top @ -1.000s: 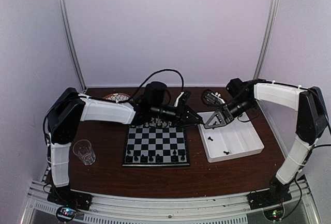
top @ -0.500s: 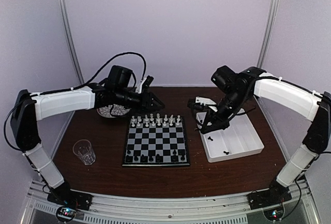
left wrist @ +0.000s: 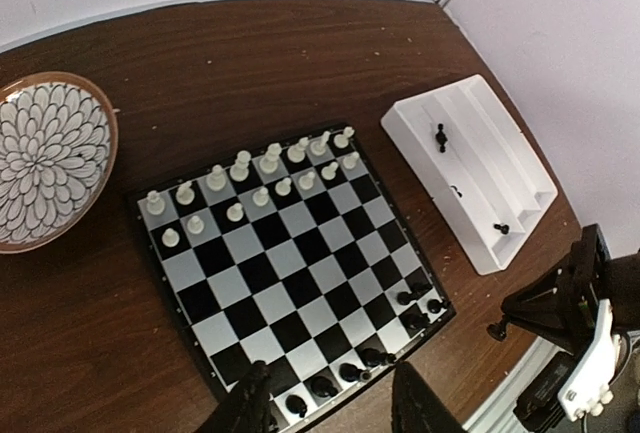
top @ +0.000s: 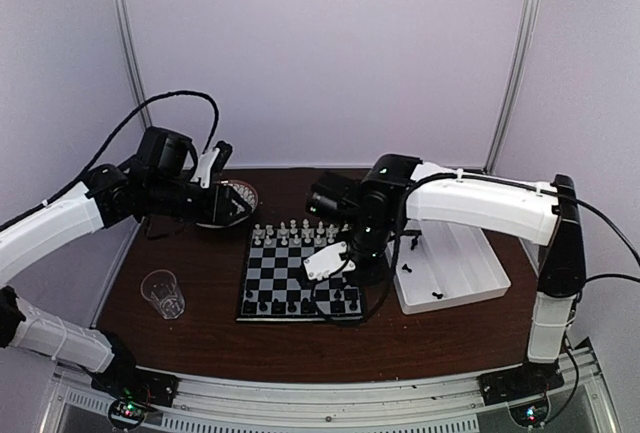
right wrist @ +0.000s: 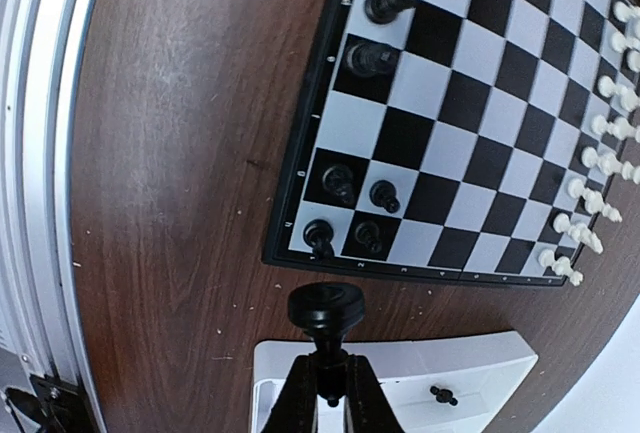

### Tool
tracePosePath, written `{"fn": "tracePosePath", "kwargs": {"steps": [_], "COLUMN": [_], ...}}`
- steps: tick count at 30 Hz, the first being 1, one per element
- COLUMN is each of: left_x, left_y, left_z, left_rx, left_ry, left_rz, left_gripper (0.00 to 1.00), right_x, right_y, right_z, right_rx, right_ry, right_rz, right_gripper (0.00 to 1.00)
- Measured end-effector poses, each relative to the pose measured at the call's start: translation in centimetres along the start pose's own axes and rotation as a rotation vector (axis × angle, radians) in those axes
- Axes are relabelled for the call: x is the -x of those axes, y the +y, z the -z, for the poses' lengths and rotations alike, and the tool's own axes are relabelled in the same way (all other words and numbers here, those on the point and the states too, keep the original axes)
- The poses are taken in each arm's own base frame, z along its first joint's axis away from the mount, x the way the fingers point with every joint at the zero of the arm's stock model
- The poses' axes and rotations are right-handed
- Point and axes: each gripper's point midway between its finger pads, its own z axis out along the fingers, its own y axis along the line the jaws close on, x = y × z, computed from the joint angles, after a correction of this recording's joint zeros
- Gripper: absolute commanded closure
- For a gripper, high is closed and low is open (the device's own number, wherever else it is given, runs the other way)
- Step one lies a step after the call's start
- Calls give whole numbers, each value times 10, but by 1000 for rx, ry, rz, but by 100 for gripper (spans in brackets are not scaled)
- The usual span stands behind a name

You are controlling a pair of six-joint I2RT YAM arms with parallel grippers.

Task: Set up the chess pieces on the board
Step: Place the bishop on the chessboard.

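I will next move my right gripper to the left in the top view and lower the black piece onto the board's empty light near-row square (top: pixel 322 308) (right wrist: pixel 346 123), because there are black pieces on both sides of it.
The board (top: pixel 300 271) lies in the middle of the table. White chess pieces (top: pixel 300 233) fill its two far rows, and several black pieces (top: pixel 300 305) stand along its near edge. My right gripper (top: pixel 362 275) hovers by the board's near right corner. In the right wrist view it (right wrist: pixel 327 383) is shut on a black piece (right wrist: pixel 326 308), above the table between the board (right wrist: pixel 480 103) and the tray (right wrist: pixel 400 363). My left gripper (top: pixel 235 211) is raised at the far left, over the plate. It (left wrist: pixel 330 413) is open and empty.
A white compartmented tray (top: pixel 470 273) right of the board holds a few black pieces (top: pixel 410 268). A round patterned plate (left wrist: pixel 50 158) sits at the far left. A clear glass (top: pixel 163 293) stands left of the board. The right arm spans the board's right side.
My left arm pulled back from the board's far edge to above the plate. My right arm swung from the tray to the board's near right corner with a black piece.
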Motion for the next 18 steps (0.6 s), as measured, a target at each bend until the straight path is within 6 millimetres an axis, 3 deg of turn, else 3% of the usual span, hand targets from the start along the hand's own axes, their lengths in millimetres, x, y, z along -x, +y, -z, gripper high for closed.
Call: {"fn": "tracePosePath", "kwargs": {"steps": [4, 9, 18], "left_x": [-12, -30, -37], "left_y": [14, 26, 33], "left_z": [10, 12, 16], "left_rx": [57, 99, 123], "left_ry": [-4, 27, 21], "left_rz": [-5, -5, -9], "left_gripper": [58, 57, 57], "right_x": [15, 29, 27], "right_y": [9, 6, 0], "right_z": [-20, -29, -47], "right_rx": [5, -24, -68], "right_ry": [93, 146, 274], "right_rz": [117, 211, 346], "right_gripper": [99, 99, 98]}}
